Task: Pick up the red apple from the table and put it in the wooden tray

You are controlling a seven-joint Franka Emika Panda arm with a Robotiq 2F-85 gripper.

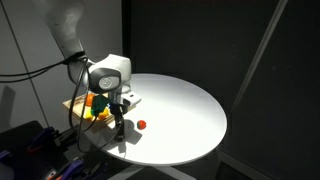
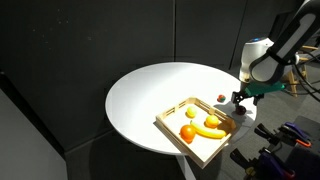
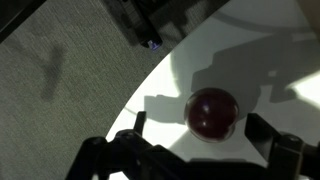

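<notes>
The gripper moves down a little further around the red apple's opposite sides next and closes, since the apple lies just below, between the two open fingers.
The red apple (image 3: 212, 113) is dark maroon and rests on the white table (image 3: 270, 60) near its edge. In the wrist view my gripper (image 3: 200, 122) is open, with one finger on each side of the apple and a small gap at both sides. In both exterior views the gripper (image 1: 120, 120) (image 2: 240, 102) is down at the table top beside the wooden tray (image 1: 76, 104) (image 2: 172, 127), and the apple shows just below its fingers. The tray holds orange and yellow fruits.
A smaller bright red ball (image 1: 141, 125) (image 2: 220, 98) lies on the table close to the gripper. The tray sits at the table's edge next to the arm. The floor (image 3: 60, 80) shows beyond the table edge. Dark curtains surround the table.
</notes>
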